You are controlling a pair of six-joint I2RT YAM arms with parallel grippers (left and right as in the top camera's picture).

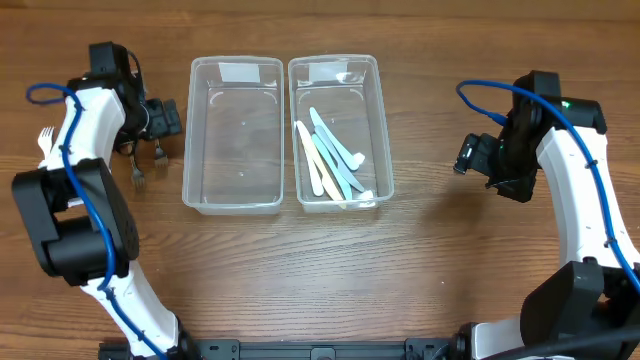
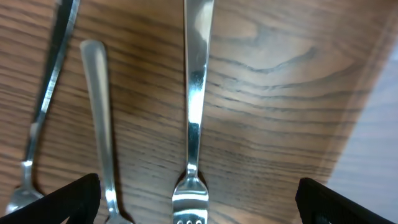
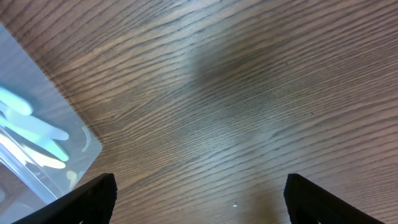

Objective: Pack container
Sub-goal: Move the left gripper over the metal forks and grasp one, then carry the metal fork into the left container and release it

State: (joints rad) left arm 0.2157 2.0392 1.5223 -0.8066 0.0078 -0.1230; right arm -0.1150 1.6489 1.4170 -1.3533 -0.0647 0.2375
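I need to lower my left gripper onto the narrow part of the fork's handle and close, since the metal fork already lies lengthwise between my open fingers.
Two clear plastic containers stand side by side at the table's middle. The left container is empty. The right container holds several pastel plastic utensils; its corner shows in the right wrist view. Metal forks lie on the table at the far left. In the left wrist view a metal fork lies straight between my open left gripper's fingers, with two more forks to its left. My right gripper is open and empty over bare wood, right of the containers.
A white plastic fork lies at the far left edge beside the left arm. The left container's wall shows at the right edge of the left wrist view.
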